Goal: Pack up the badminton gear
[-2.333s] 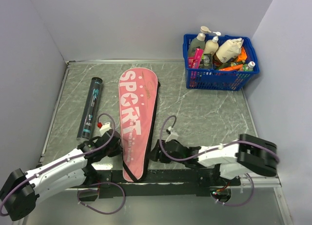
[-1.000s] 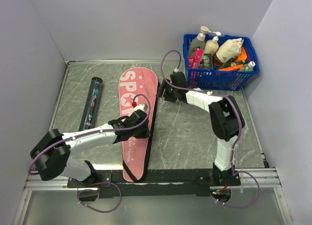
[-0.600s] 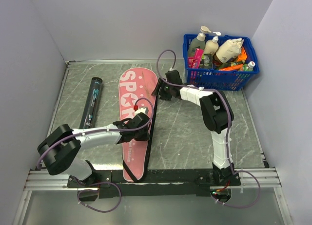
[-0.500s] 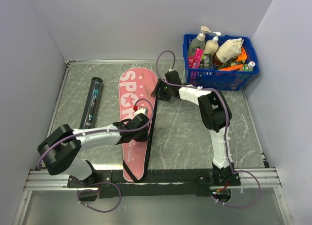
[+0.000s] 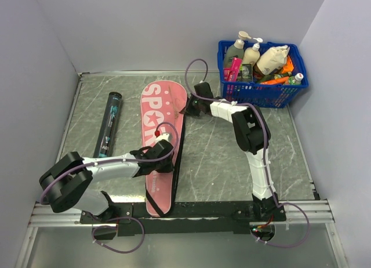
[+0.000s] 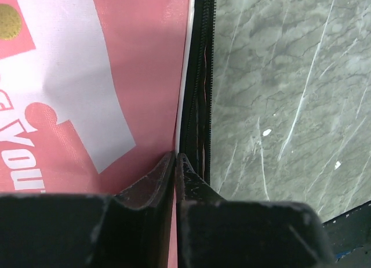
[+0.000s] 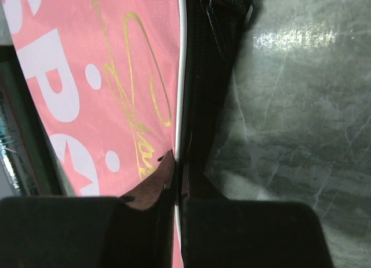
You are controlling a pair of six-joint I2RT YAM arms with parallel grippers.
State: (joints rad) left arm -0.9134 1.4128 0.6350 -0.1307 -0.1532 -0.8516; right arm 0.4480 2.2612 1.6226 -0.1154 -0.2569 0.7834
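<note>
My right gripper needs to pull the wide end of the racket cover back and to the gripper's right in the top view, where the tabletop is bare, and let go of the cover's edge there.
The long pink racket cover (image 5: 161,134) lettered "SPORT" lies flat in the middle of the table, with a black zipper band (image 6: 200,76) down its right side. My left gripper (image 5: 169,162) is shut on the cover's right edge low down; in the left wrist view the fingertips (image 6: 175,158) pinch the pink fabric (image 6: 87,76) beside the white piping. My right gripper (image 5: 186,109) is shut on the same edge near the cover's wide top, clamping the white piping (image 7: 177,158) of the cover (image 7: 116,76). A slim black tube (image 5: 108,129) lies left of the cover, apart from both grippers.
A blue plastic basket (image 5: 264,93) of bottles stands at the back right, close behind my right arm. Grey walls close in the table on the left, back and right. A zipper pull (image 7: 211,13) shows at the cover's top edge.
My right gripper moved away from the near side to the cover's upper right edge and shut on it. My left gripper moved right across the cover to its right edge and shut on it.
</note>
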